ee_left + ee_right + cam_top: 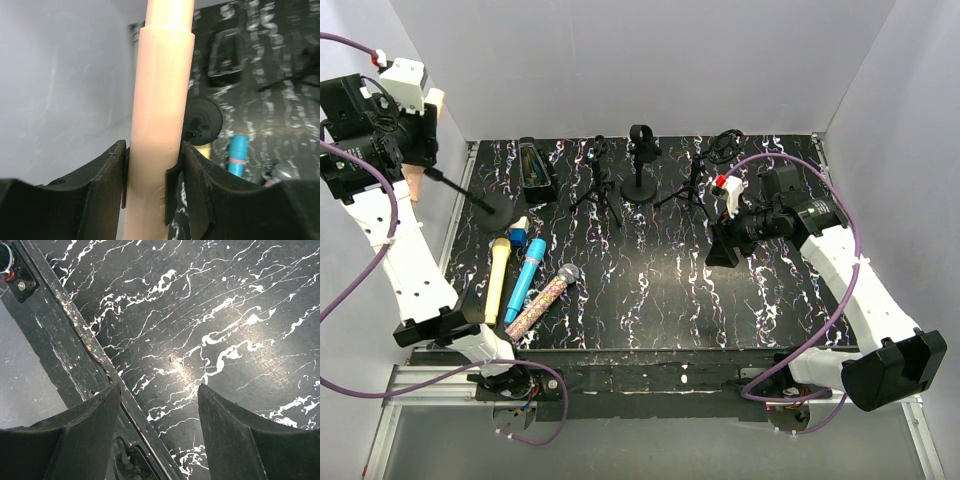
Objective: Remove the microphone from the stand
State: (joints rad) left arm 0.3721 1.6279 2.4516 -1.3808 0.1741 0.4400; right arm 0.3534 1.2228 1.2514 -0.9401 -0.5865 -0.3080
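Observation:
The clear middle of the mat is below the left gripper and to its right in the top view, so the gripper swings the microphone there next, lowers it and lets it go.
A peach-coloured microphone (162, 90) lies roughly level between my left gripper's jaws; the left gripper (152, 172) is shut on its body. From above, the left gripper (418, 150) holds the microphone (416, 182) high by the left wall, close to the top end of the slanted rod of a black round-base stand (500, 208). I cannot tell whether the microphone still touches the stand. The stand's base (202, 120) shows behind the microphone. My right gripper (725, 245) is open and empty above the mat, as the right wrist view (159, 405) shows.
A yellow microphone (498, 278), a blue one (525, 270) and a glittery pink one (545, 300) lie at the front left. Two tripod stands (598, 185) (695, 185), a round-base stand (640, 170) and a black case (535, 170) stand at the back. The mat's front edge (100, 360) is well in front of the right gripper.

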